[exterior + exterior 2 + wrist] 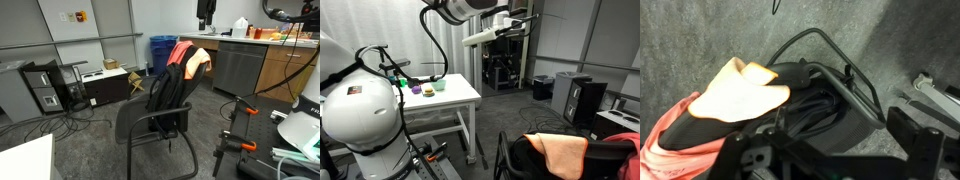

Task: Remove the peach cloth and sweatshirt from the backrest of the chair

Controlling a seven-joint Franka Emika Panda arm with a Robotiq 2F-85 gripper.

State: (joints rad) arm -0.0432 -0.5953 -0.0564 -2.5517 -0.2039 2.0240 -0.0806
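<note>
My open gripper will move down and outward onto the upper fold of the peach cloth (749, 103), because that cloth is draped over the backrest and has to come off it.
A black chair (140, 125) stands in the middle of the grey floor. A black backpack (170, 90) hangs on its backrest, and a peach cloth (198, 58) lies on top beside a salmon-red cloth (180, 52). In the wrist view the peach cloth (740, 90) and the backpack (830, 110) lie below me, with the salmon cloth (670, 150) at lower left. My gripper (830, 150) is open and empty, high above the chair. It shows in the upper part of both exterior views (207, 12) (515, 22). The peach cloth (563, 152) also shows at the bottom right.
Blue bins (163, 50) and a counter with cabinets (260, 60) stand behind the chair. A computer tower (45, 90) and cables sit to one side. A black stand with orange clamps (240, 120) is near the chair. A white table (440, 95) holds small items.
</note>
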